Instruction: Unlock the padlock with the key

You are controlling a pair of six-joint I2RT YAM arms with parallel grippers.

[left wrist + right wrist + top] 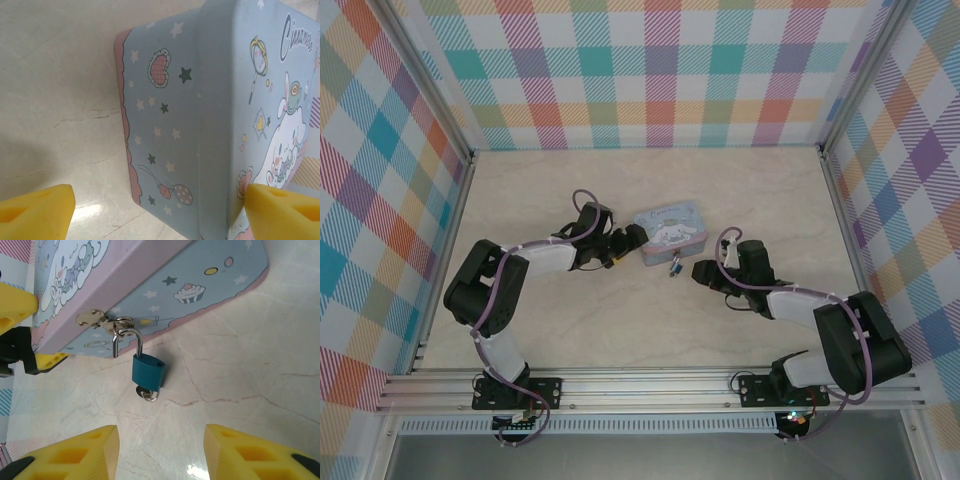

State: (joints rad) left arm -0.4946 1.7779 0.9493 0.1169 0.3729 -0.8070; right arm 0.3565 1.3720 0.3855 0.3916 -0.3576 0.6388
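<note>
I will next move my right gripper down toward the tin and around the padlock's metal shackle, because it hangs below and ahead, still beyond the open fingers.
The padlock [148, 371] has a blue body and hangs by its thin shackle [139, 342] from the hasp [102, 320] of the pale blue tin [165, 285]. One shackle leg stands free of the body. The small metal key [146, 392] sticks out of the padlock's underside. My right gripper [162, 455] is open just short of the key, which lies ahead of the gap, and holds nothing. My left gripper [155, 215] is open around the tin's [165, 125] end. One of its fingers [280, 210] rests against the lid. In the top view the padlock [674, 266] lies between the tin [668, 228] and the right gripper [702, 272].
The tin stands mid-table on a pale marble-look surface [620, 330]. Checked walls [650, 70] close in the back and both sides. The left gripper [632, 240] sits at the tin's left end, and its yellow fingers [15, 305] show beside the tin in the right wrist view.
</note>
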